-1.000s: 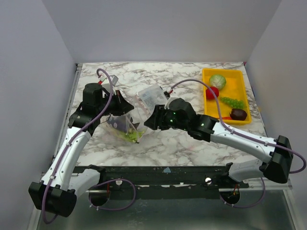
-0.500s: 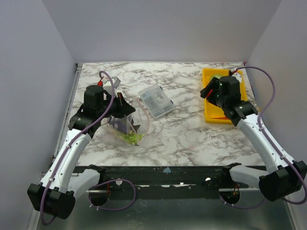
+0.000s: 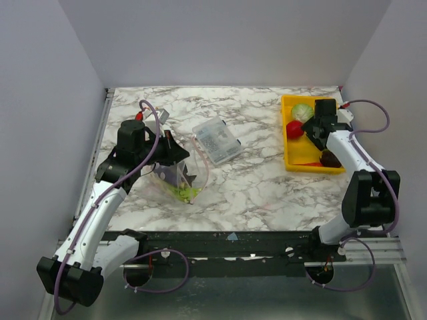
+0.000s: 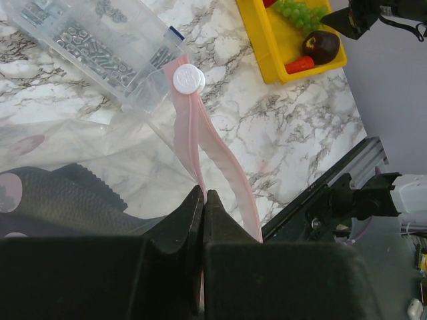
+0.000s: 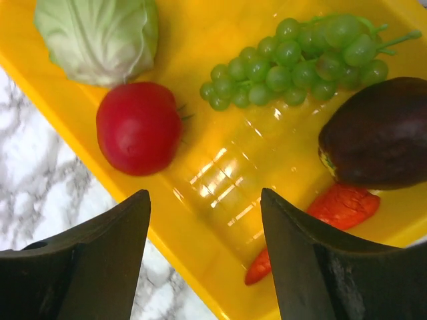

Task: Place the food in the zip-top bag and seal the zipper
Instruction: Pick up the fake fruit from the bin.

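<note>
The robot's right gripper will next go down and turn, bringing its open fingers over the green grapes' narrow end beside the red fruit, where the empty bottom of the yellow tray leaves room.
The clear zip-top bag lies at the left with long green pods inside. My left gripper is shut on its pink zipper strip, whose white slider sits at the far end. My right gripper hangs open and empty over the yellow tray. In the right wrist view the gripper is above bare tray floor, with the cabbage, red fruit, green grapes, maroon piece and a red-orange piece around it.
A rigid clear plastic box of small metal parts lies between the bag and the tray, close behind the bag's mouth. The table's near edge and black rail show beyond the zipper in the left wrist view.
My right arm has swung from the bag across to the yellow tray and now hovers open over the food. My left gripper still holds the bag's strip in place.
</note>
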